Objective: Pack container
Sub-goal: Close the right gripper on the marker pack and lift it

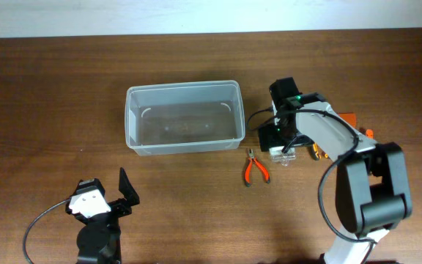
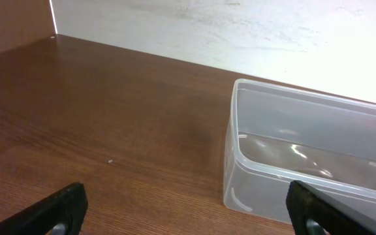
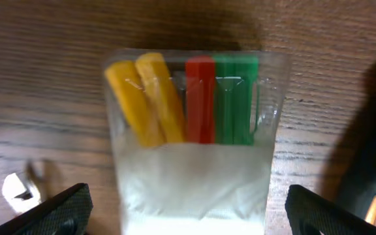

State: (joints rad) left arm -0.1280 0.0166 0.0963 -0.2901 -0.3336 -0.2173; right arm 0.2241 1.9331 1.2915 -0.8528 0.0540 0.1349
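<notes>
My right gripper is open above the small clear box, which is below and between its fingers. I will move my right gripper down next, over its white half point(image 1: 280, 153) point(image 3: 194, 188), and close on both sides of the box.
The container point(image 1: 184, 117) is a large clear plastic tub, empty, at the table's middle back; it also shows in the left wrist view point(image 2: 312, 156). My left gripper point(image 1: 116, 196) is open and empty near the front left, short of the tub. My right gripper point(image 1: 280, 143) is open just right of the tub, its fingers on either side of a small clear box point(image 3: 191, 150) with yellow, red and green pieces inside, not touching it. The box point(image 1: 283, 154) lies on the table under the gripper.
Orange-handled pliers point(image 1: 255, 169) lie in front of the tub's right end. An orange tool point(image 1: 346, 121) lies partly hidden behind the right arm. A small metal part point(image 3: 21, 189) lies left of the box.
</notes>
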